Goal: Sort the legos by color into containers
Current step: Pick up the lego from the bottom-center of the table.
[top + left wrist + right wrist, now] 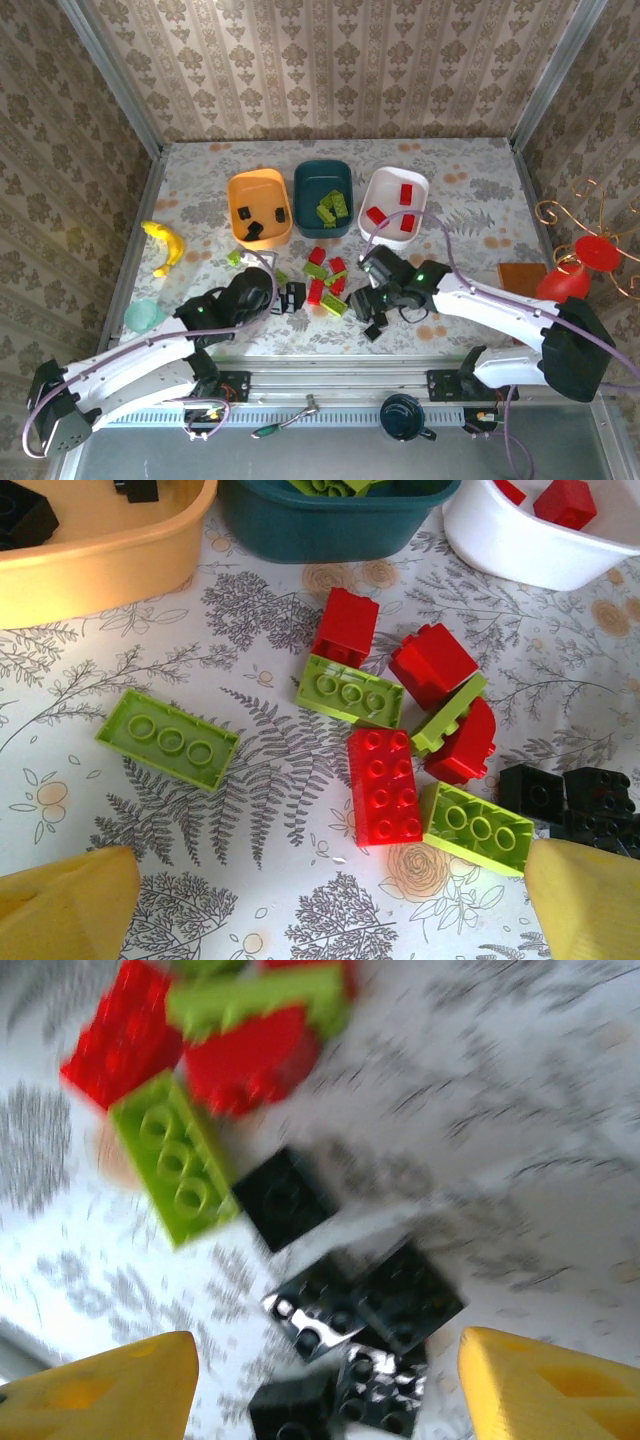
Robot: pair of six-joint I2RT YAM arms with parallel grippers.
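The lime brick nearest the black ones lies at a slant to my open fingers, so I will move my right gripper over it, turn the gripper in line with it and go down.
Three tubs stand in a row at the back: orange (pixel 260 205) with black bricks, dark teal (pixel 323 197) with lime bricks, white (pixel 394 205) with red bricks. Loose red and lime legos (pixel 325 280) lie in front of them. My left gripper (pixel 291 297) is open, raised well above the table left of this pile; its wrist view has a red brick (pixel 385 785) and a lime brick (pixel 477 827) just ahead of its empty fingers (pixel 65 905). My right gripper (pixel 368 318) is open over several black bricks (pixel 360 1305), which lie between its fingers (pixel 555 1385) in a blurred view.
A yellow banana (pixel 165 245) and a pale-green cup (pixel 143 316) lie at the left edge. A brown block (pixel 522 277) and a red ornament (pixel 580 265) stand at the right. One lime brick (pixel 168 739) lies apart, left of the pile.
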